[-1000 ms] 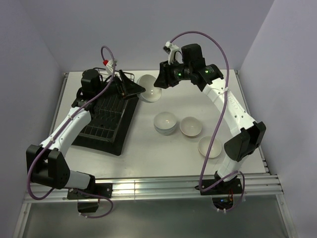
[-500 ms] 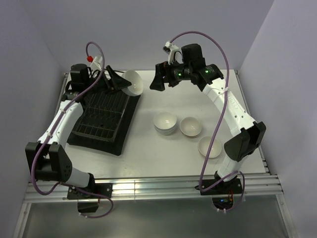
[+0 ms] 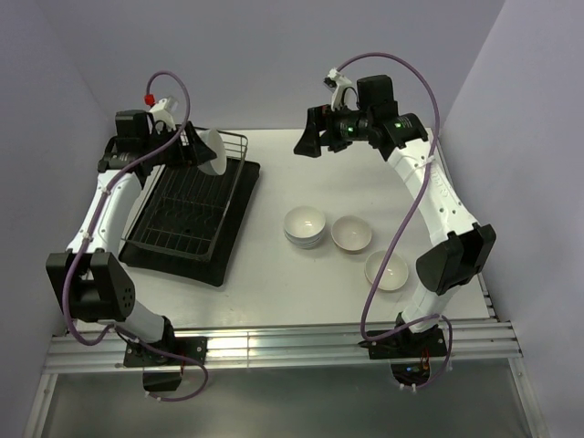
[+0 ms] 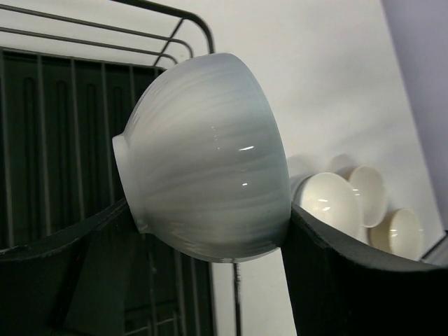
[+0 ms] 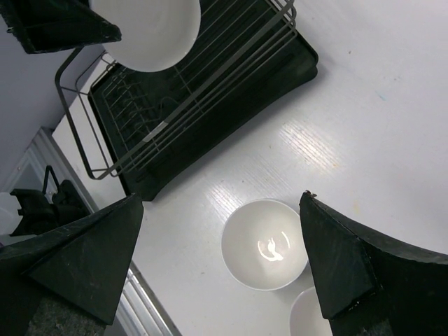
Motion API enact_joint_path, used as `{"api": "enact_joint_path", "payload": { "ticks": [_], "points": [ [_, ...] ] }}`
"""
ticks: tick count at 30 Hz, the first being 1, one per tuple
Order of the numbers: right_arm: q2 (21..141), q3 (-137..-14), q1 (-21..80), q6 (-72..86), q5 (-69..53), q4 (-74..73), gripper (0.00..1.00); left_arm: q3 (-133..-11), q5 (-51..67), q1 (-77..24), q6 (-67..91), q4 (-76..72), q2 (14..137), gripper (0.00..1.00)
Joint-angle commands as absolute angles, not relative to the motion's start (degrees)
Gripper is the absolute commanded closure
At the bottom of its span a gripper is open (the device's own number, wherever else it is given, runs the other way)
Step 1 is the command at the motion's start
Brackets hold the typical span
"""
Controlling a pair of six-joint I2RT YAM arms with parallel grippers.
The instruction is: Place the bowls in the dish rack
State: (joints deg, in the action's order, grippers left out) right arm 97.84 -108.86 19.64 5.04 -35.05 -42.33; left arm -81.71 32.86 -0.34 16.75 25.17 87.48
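Observation:
The wires at the far end of the rack are empty below the left gripper, so the left gripper will next tilt down and lower the bowl onto them to release it.
My left gripper point(image 3: 197, 149) is shut on a white bowl point(image 3: 210, 151), held on edge above the far end of the dish rack point(image 3: 187, 212). In the left wrist view the bowl point(image 4: 206, 157) sits clamped between both fingers, with the rack wires point(image 4: 63, 140) behind it. My right gripper point(image 3: 307, 142) is open and empty, high over the back of the table. Its wrist view looks down on a stacked bowl point(image 5: 266, 245), the rack point(image 5: 203, 91) and the held bowl point(image 5: 150, 31). Three bowl spots remain on the table: a stack point(image 3: 305, 225) and two single bowls point(image 3: 351, 234) point(image 3: 387, 271).
The rack stands on a black tray point(image 3: 235, 239) at the table's left. The walls close in at the back and sides. The table's front edge has a metal rail point(image 3: 301, 342).
My left arm has carried the bowl leftward from beside the rack's far right corner to above the rack's far end. My right gripper has drawn back slightly to the right.

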Motion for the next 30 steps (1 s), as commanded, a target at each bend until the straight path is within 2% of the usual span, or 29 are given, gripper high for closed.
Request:
{"api": "enact_joint_path", "payload": {
  "ticks": [1, 14, 30],
  "points": [
    [95.45, -109.95, 19.07, 4.48, -35.69, -43.68, 0.0, -86.57, 29.72, -0.35, 8.45, 24.96, 88.94, 1.0],
    [94.75, -108.54, 17.49, 3.17, -33.93, -46.05, 0.0, -91.23, 28.39, -0.35, -4.03, 26.36, 97.64, 1.0],
    [94.92, -107.84, 16.96, 2.02, -31.82, -46.76, 0.0, -95.36, 27.86, -1.93, -10.29, 29.88, 103.71, 1.0]
  ]
}}
